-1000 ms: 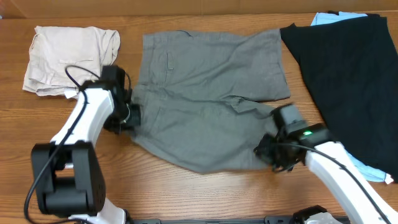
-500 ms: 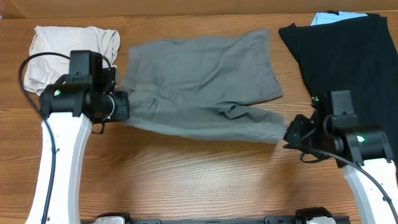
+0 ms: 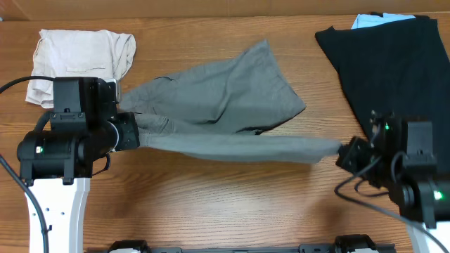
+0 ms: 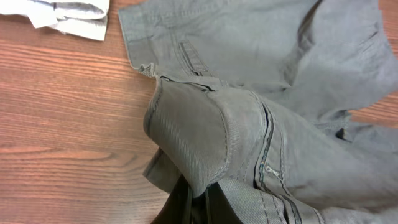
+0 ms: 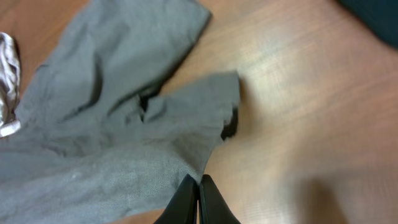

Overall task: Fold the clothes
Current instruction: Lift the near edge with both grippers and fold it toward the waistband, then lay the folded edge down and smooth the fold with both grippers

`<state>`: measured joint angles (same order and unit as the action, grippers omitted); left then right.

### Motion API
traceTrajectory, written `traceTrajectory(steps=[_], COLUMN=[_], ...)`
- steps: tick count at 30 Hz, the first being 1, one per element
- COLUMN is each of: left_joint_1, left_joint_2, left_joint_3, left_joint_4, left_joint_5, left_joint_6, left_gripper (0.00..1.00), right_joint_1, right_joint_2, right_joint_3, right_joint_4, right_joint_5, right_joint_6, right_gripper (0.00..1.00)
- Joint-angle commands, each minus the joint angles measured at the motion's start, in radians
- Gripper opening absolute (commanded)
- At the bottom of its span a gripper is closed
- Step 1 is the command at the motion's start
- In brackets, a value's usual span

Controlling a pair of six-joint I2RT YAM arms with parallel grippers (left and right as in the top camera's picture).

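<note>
I should next carry the shorts' hem in my right gripper outward and down onto the far leg's end (image 3: 271, 65) and release it there, because that end of the leg lies flat below and outward.
The grey shorts (image 3: 218, 95) are lifted and stretched taut between both arms above the wooden table. My left gripper (image 3: 133, 132) is shut on their waistband corner at the left; in the left wrist view the cloth (image 4: 205, 134) bunches over my gripper (image 4: 198, 199), with the zip fly beside it. My right gripper (image 3: 344, 153) is shut on a leg hem at the right; in the right wrist view the fabric (image 5: 118, 143) runs into my gripper (image 5: 199, 183). The far leg still trails on the table toward the back.
Folded beige shorts (image 3: 77, 60) lie at the back left, close behind my left arm. A large black garment (image 3: 394, 84) over a pale blue piece (image 3: 369, 21) covers the back right, just behind my right arm. Bare wood (image 3: 225, 204) runs along the front.
Both arms have risen and pulled apart, left going left and right going right. The shorts have come off the table and stretched into a taut band, with the far leg dragged forward.
</note>
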<state>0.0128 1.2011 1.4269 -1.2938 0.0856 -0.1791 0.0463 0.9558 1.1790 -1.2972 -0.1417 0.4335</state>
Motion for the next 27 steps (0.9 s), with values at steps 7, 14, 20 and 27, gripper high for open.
traceTrajectory(steps=[7,14,20,27], left_joint_1=[-0.005,-0.005,-0.005,-0.005], left_joint_2=[0.076,0.196,0.336,0.447], left_joint_3=[-0.124,-0.217,-0.217,-0.217], left_joint_4=[0.106,0.426,0.639,0.78], left_joint_5=[-0.171,-0.33,-0.334,-0.366], left_joint_6=[-0.156,-0.248,-0.246,-0.249], left_gripper=[0.04,0.04,0.04,0.04], right_joint_1=[-0.008,-0.006,-0.002,0.05], right_joint_2=[0.256,0.486,0.632,0.76], right_joint_3=[0.031,0.048,0.048,0.048], right_joint_4=[0.382,0.751,0.925,1.096], right_joint_5=[-0.071,-0.092,-0.096,-0.095], right_joint_6=[-0.141,-0.154,-0.154,-0.181], right_gripper=[0.04,0.04,0.04,0.04])
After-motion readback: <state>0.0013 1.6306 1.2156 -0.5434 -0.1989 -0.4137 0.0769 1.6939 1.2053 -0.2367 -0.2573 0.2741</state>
